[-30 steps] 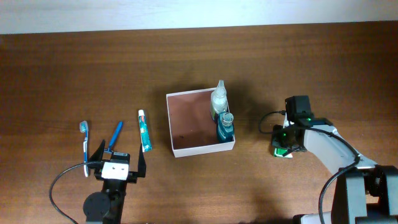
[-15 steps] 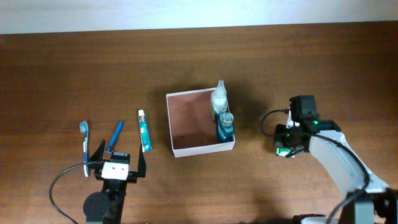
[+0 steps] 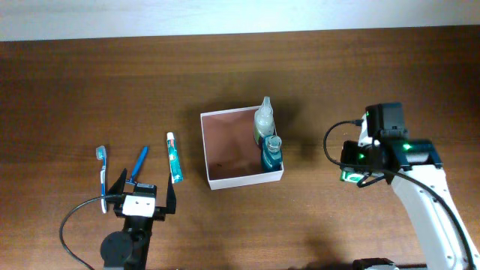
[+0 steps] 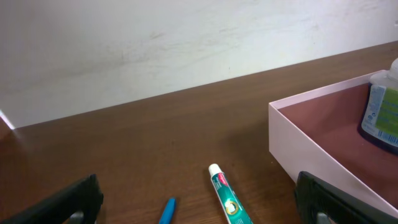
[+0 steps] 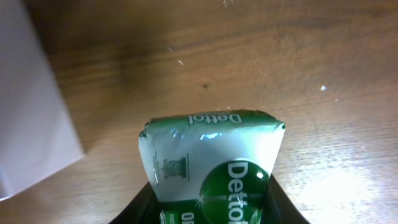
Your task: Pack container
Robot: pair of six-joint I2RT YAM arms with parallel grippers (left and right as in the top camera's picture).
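Note:
I should next move my right gripper to the left in the overhead view, past the bottles, and let go of the packet [image 5: 211, 158] over the container's reddish-brown bottom, because that part of the bottom is empty.
The container [image 3: 206, 142] is a white-walled square box with a reddish-brown floor at the table's middle; its wall shows in the left wrist view [image 4: 311, 146] and right wrist view [image 5: 31, 112]. Two bottles stand inside along its right wall, a pale one [image 3: 264, 118] and a blue one [image 3: 271, 152]. My right gripper [image 3: 350, 174] is shut on a green-and-white Dettol soap packet [image 5: 211, 158], to the right of the container. My left gripper [image 4: 199, 199] is open and empty near a toothpaste tube [image 3: 174, 158], a blue pen-like item [image 3: 139, 163] and a toothbrush [image 3: 102, 166].
A pale wall [image 4: 155, 43] runs behind the brown wooden table [image 3: 90, 82]. A black cable [image 3: 79, 217] loops off the left arm at the front left.
My right gripper has moved almost straight up from the table with the soap packet held in it. The left arm and the other items have not moved.

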